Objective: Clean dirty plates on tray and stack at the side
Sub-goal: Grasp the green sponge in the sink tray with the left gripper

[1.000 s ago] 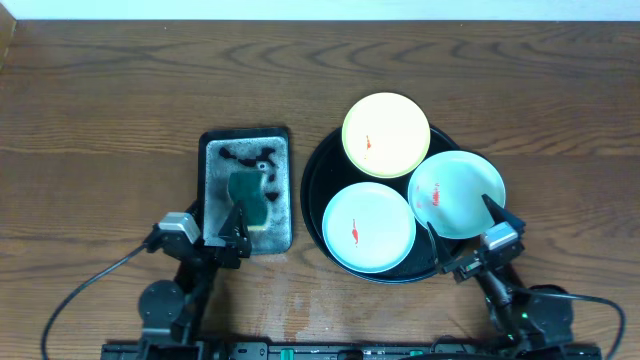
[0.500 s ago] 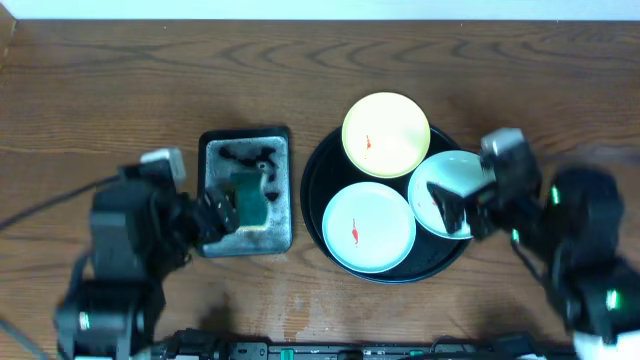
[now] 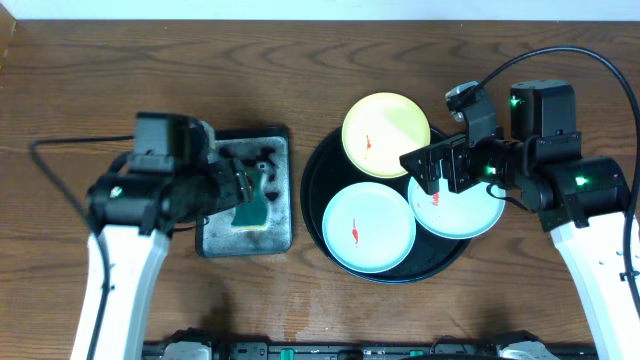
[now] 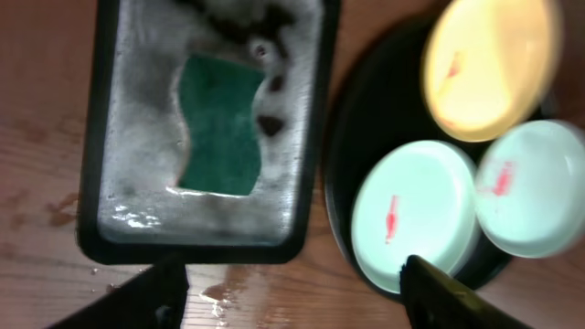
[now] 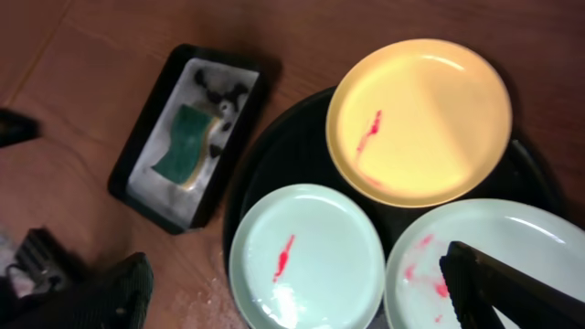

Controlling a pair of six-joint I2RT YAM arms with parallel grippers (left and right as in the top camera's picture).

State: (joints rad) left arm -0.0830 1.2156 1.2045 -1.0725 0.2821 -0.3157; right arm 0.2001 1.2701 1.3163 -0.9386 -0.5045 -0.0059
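Observation:
The front mint plate's rim [image 3: 413,230] [image 5: 382,281] facing the other mint plate is below my right gripper's fingers and clear of the front plate's red smear, so my right gripper should move down onto it.
The black round tray [image 3: 313,190] holds three plates, each with a red smear: a pale yellow plate [image 3: 386,135] at the back, a mint plate [image 3: 368,228] at the front left and a mint plate [image 3: 472,208] at the right. My right gripper [image 3: 432,170] is open and empty, hovering above the right mint plate's left edge. My left gripper [image 3: 240,190] is open and empty, above the green sponge [image 3: 248,210]. The right wrist view shows the yellow plate [image 5: 420,119], both mint plates [image 5: 306,256] [image 5: 494,265] and the open fingers [image 5: 292,270].
The sponge lies in a black rectangular soapy dish [image 3: 212,150] left of the tray, also seen in the left wrist view [image 4: 91,183]. Water drops wet the wood in front of the dish [image 4: 228,292]. Bare wood lies at the back and far left.
Both arms rose from the table's front edge. The left gripper moved over the sponge dish; the right gripper moved over the right mint plate. The plates and sponge stayed put.

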